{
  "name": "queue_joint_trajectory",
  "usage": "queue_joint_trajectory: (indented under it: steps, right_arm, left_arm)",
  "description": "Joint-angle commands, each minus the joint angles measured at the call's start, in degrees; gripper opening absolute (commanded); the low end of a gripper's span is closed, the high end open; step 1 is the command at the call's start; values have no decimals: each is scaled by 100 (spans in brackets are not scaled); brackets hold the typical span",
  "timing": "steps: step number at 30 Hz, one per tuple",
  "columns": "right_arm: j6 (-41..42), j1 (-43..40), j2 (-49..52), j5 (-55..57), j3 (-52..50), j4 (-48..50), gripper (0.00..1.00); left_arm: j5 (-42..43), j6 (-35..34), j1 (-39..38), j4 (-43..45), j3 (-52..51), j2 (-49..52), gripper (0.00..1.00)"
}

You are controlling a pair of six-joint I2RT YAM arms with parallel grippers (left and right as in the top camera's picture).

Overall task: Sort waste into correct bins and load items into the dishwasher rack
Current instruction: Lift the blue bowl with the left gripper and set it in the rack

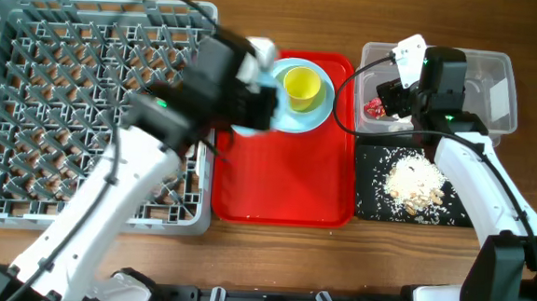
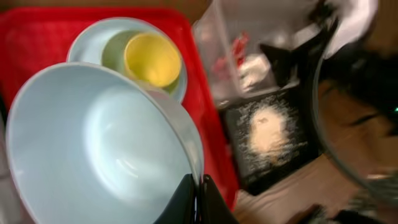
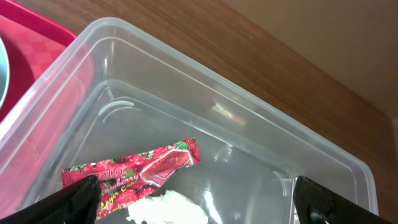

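Observation:
My left gripper moves left in the overhead view next, tilts the bowl down into the rack's far tray-side corner and releases it among empty slots.
My left gripper is shut on the rim of the white-blue bowl, holding it above the red tray's left part, beside the dishwasher rack. Behind the bowl the pale blue plate lies on the tray with the yellow-green cup standing on it. My right gripper hangs open over the clear tub, nothing between its fingers. In the tub lie the red wrapper and the white napkin. Pale food scraps lie heaped in the black tray.
The red serving tray sits between the rack and the two bins, its front half bare. The grey rack fills the table's left side. The left arm crosses the rack's right edge. Bare wood runs along the table's front edge.

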Motion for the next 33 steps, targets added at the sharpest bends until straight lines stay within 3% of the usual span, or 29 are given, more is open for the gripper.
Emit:
queue_joint_trajectory:
  steps: [1, 6, 10, 12, 16, 25, 29, 32, 33]
  right_arm:
    - [-52, -13, 59, -22, 83, 4, 100]
    - [-52, -13, 59, -24, 83, 4, 100]
    - [-50, -13, 59, -24, 83, 4, 100]
    - [-52, -13, 59, -22, 83, 4, 100]
    - [-52, -13, 59, -24, 83, 4, 100]
    - [-52, -13, 59, -22, 83, 4, 100]
    - [-50, -13, 59, -22, 83, 4, 100]
    - [-50, -13, 59, -22, 83, 4, 100]
    - [-50, -13, 59, -22, 83, 4, 100]
  left_arm:
    - [2616, 542, 1543, 319, 68, 92, 4]
    - [4789, 459, 3209, 1486, 68, 955, 4]
    - [5840, -339, 3652, 2870, 68, 2074, 4]
    - [6262, -1119, 3735, 3866, 70, 2765, 4]
    - [6620, -2013, 3786, 4642, 68, 3598, 4]
    - [6568, -1989, 4483, 4717, 68, 3807, 5]
    - [6568, -1991, 4669, 4721, 68, 3805, 15]
    - [6570, -1991, 4787, 4697, 68, 3805, 15]
    - [6575, -1991, 4787, 4690, 68, 3805, 22]
